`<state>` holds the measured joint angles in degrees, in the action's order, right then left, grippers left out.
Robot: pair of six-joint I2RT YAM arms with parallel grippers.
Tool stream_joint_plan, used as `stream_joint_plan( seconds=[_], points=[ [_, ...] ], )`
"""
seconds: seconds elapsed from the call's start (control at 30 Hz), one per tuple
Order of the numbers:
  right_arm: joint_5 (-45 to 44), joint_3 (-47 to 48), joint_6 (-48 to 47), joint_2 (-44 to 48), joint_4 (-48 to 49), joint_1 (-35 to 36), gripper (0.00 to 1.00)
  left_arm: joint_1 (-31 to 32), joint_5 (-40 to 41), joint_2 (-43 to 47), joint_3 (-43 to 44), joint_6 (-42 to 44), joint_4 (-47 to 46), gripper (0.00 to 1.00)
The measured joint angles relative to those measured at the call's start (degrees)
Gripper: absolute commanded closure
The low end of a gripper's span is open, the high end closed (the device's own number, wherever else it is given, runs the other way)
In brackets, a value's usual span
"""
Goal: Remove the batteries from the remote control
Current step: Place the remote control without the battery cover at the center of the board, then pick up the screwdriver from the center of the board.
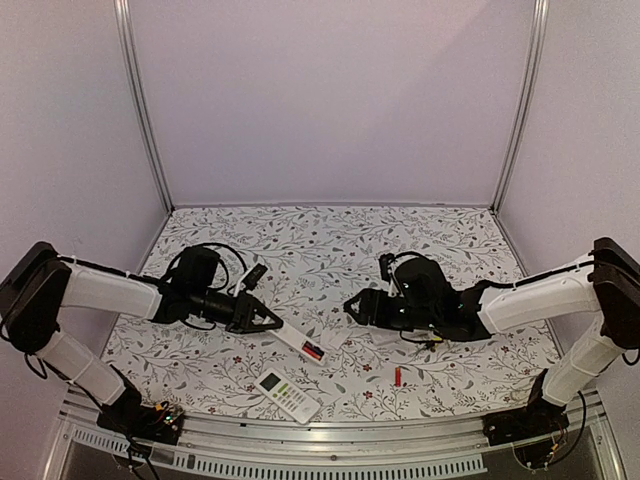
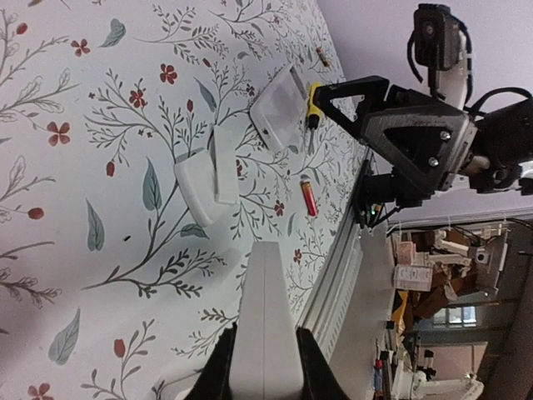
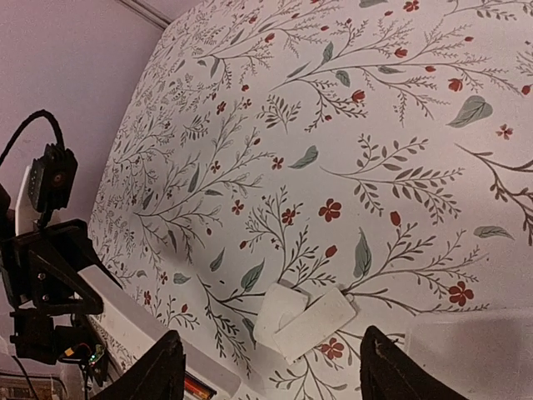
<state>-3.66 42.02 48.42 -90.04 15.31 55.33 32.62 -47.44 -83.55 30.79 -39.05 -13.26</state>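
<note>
The table beside the second remote is clear. So I will next lower my left gripper, move it a little toward the loose battery and put the long white remote down there.
My left gripper (image 1: 270, 321) (image 2: 265, 333) is shut on the sides of a long white remote control (image 1: 298, 342) (image 2: 265, 317) and holds it just above the table. Its open compartment shows batteries (image 1: 313, 351) (image 3: 196, 388), red-orange and dark. A loose red-orange battery (image 1: 397, 376) (image 2: 309, 198) lies on the table near the front edge. My right gripper (image 1: 352, 306) (image 3: 271, 342) hangs open above two white cover pieces (image 3: 304, 321) (image 2: 204, 179), with nothing between its fingers.
A second white remote with a display (image 1: 287, 395) lies near the front rail. A yellow-handled screwdriver (image 2: 313, 104) rests beside a flat white case (image 2: 279, 117) (image 3: 475, 350). Another small cell (image 2: 322, 57) lies farther off. The metal rail (image 1: 320, 425) borders the front.
</note>
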Motion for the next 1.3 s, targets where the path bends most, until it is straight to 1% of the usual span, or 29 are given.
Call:
stream_joint_plan(
  seconds=[0.1,0.23,0.3,0.37,0.5,0.53,0.6,0.8,0.87,1.0,1.13,1.3],
  points=[
    [-2.1,-0.1,-0.3,1.9,-3.3,0.0,0.22,0.7,-1.5,-4.4,3.8,2.6,1.7,1.0],
    [-4.9,-0.6,0.0,7.6,-7.4,0.0,0.16,1.0,-3.6,-10.0,8.2,5.9,4.7,1.0],
    [-6.2,-1.5,0.4,9.8,-9.1,0.0,0.12,1.0,-4.6,-12.2,9.4,7.2,6.2,0.93],
    [-7.5,-2.7,1.0,12.0,-11.1,-0.2,0.08,1.1,-6.1,-13.5,10.4,8.1,7.4,0.83],
    [-10.8,-4.9,3.3,15.3,-16.7,-0.5,0.05,1.4,-5.4,-14.1,12.0,10.2,10.4,0.6],
    [-11.6,-5.1,4.0,15.8,-18.4,-0.7,0.05,1.6,-4.4,-14.1,12.3,10.9,11.6,0.54],
    [-14.0,-5.3,6.1,17.2,-22.6,-1.0,0.05,1.9,-1.4,-14.1,13.0,11.8,14.2,0.45],
    [-19.7,-5.7,12.9,21.2,-34.3,-3.3,0.05,3.8,9.9,-13.9,15.0,15.0,21.3,0.23],
    [-21.0,-5.7,14.9,22.0,-38.1,-4.2,0.05,4.4,14.4,-13.2,15.3,15.5,23.1,0.18],
    [-22.5,-5.8,18.1,22.3,-44.0,-5.8,0.06,4.8,23.3,-9.3,15.3,15.9,26.3,0.13],
    [-23.4,-6.0,21.0,22.3,-48.2,-6.2,0.11,4.8,31.9,-2.3,15.0,15.1,27.6,0.11],
    [-23.8,-6.1,23.4,21.1,-50.3,-6.5,0.18,4.8,37.4,6.0,13.6,13.9,27.5,0.1]
  ],
)
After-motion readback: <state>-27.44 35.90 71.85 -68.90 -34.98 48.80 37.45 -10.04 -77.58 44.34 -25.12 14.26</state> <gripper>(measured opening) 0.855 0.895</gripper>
